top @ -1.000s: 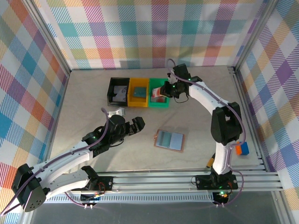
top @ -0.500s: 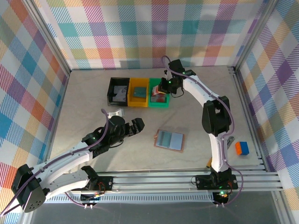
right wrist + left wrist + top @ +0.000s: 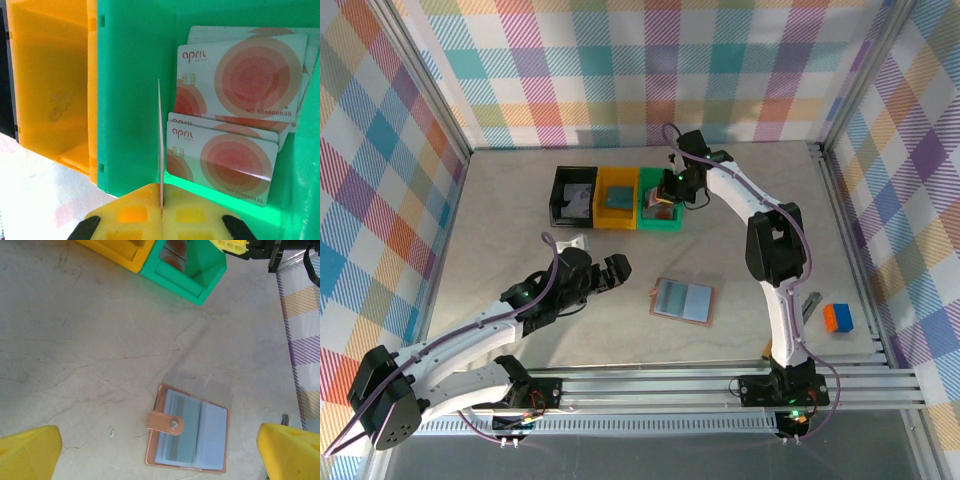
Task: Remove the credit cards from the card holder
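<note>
The edge-on credit card goes deeper down into the green bin [image 3: 130, 90] with my right gripper next and comes free there, because pale cards with red-orange spots already lie there.
The card holder [image 3: 683, 299] lies open and flat on the table, reddish-brown with grey-blue pockets. In the left wrist view the card holder [image 3: 215, 430] has a teal-blue credit card [image 3: 186, 437] in its left pocket, under the snap strap. My left gripper [image 3: 611, 272] hovers open to the left of it, and its yellow fingertips [image 3: 30, 452] stand wide apart. My right gripper [image 3: 161, 197] is shut on a thin credit card [image 3: 160, 135] seen edge-on, inside the green bin [image 3: 130, 90]. Several pale cards with red-orange spots [image 3: 240, 75] lie in that bin.
A black bin [image 3: 574, 196], a yellow bin [image 3: 616, 197] and the green bin [image 3: 658, 226] stand in a row at the back. An orange and blue block [image 3: 837, 318] sits at the right edge. Plaid walls close in the table.
My right gripper has swung left and down over the green bin with the card in it. The left arm and the card holder have stayed put.
</note>
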Motion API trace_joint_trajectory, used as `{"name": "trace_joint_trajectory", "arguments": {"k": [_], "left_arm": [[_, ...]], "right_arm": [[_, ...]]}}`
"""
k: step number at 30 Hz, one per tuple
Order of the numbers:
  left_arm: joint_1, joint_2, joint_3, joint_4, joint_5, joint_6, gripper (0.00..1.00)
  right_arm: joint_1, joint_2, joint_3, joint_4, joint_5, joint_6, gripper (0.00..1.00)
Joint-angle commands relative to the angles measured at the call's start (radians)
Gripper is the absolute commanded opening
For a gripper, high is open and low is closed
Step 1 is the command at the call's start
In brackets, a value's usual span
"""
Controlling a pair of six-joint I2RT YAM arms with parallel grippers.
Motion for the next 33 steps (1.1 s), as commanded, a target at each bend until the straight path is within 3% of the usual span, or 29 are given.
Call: {"name": "trace_joint_trajectory", "arguments": {"k": [1,33], "left_arm": [[0.007,0.004,-0.018,0.031,0.01,-0.009,1.0],[0.006,0.008,-0.044,0.044,0.017,-0.017,1.0]], "right_arm": [[-0.003,0.037,0.062,-0.01,-0.002,-0.002,0.0],[-0.004,0.153,0.177,-0.053,0.006,-0.033,0.0]]}}
